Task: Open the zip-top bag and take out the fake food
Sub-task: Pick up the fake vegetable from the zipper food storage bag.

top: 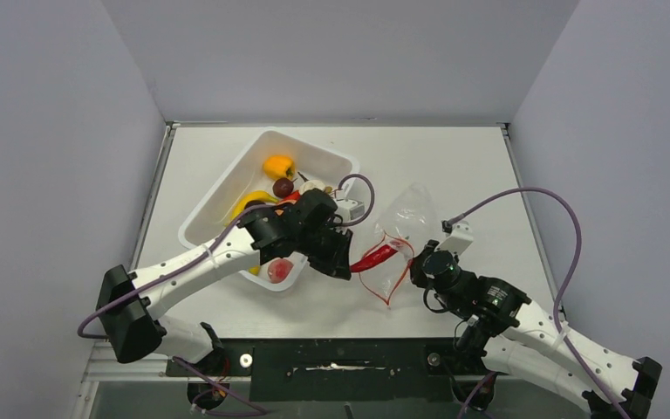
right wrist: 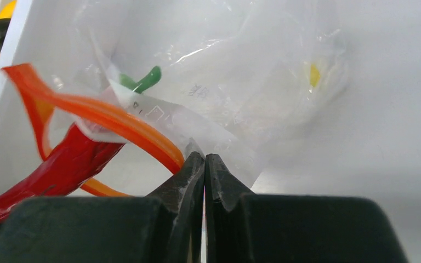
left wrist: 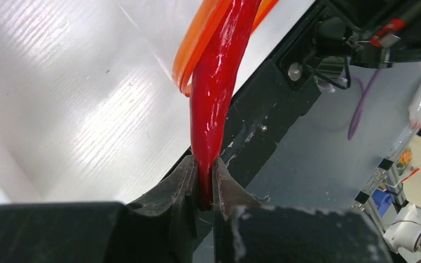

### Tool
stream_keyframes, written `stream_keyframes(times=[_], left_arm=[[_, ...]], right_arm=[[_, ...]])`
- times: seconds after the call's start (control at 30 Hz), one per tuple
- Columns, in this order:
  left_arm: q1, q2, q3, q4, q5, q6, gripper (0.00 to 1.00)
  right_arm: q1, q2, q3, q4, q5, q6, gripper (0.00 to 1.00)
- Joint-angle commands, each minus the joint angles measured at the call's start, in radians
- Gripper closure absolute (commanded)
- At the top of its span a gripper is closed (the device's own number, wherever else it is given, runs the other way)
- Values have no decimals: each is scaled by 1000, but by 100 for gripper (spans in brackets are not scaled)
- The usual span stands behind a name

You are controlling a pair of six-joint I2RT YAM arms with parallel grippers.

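Note:
The chili's stem end is still in the bag, so my left gripper will pull the chili away from the bag's zip strip, over the tub's toy fruits, and then open.
The clear zip-top bag lies at table centre-right, its red-orange zip strip spread into an open loop. My left gripper is shut on the tip of a red chili, which reaches through the bag's mouth. In the left wrist view the chili runs up from my closed fingers past the orange strip. My right gripper is shut on the bag's edge by the strip. The right wrist view shows the bag, strip, chili and its green stem.
A white rectangular tub stands at the back left with several toy fruits in it, among them an orange one, a dark plum and a yellow banana. A pink piece lies at its near corner.

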Motion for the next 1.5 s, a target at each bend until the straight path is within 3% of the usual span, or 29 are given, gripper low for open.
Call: stream_keyframes(times=[0.0,0.33,0.57,0.93,1.17,1.47], left_arm=[[14,-122,25,81,94,63,100],[86,-237,-57,124,146,76,100],[90,-194,-64,78,154,72,100],[87,-78,-27,6,63,49,100],[15,-76,12,-6,190,123,100],[27,-165,17,-73,106,125,100]], right_arm=[[-1,-22,-8,-46,70,99,100],[-8,-4,7,-52,59,116,100],[-8,0,26,-43,39,125,100],[-8,-23,140,98,-71,-19,100],[-12,34,185,-55,73,78,100],[-38,88,153,-157,89,154,100]])
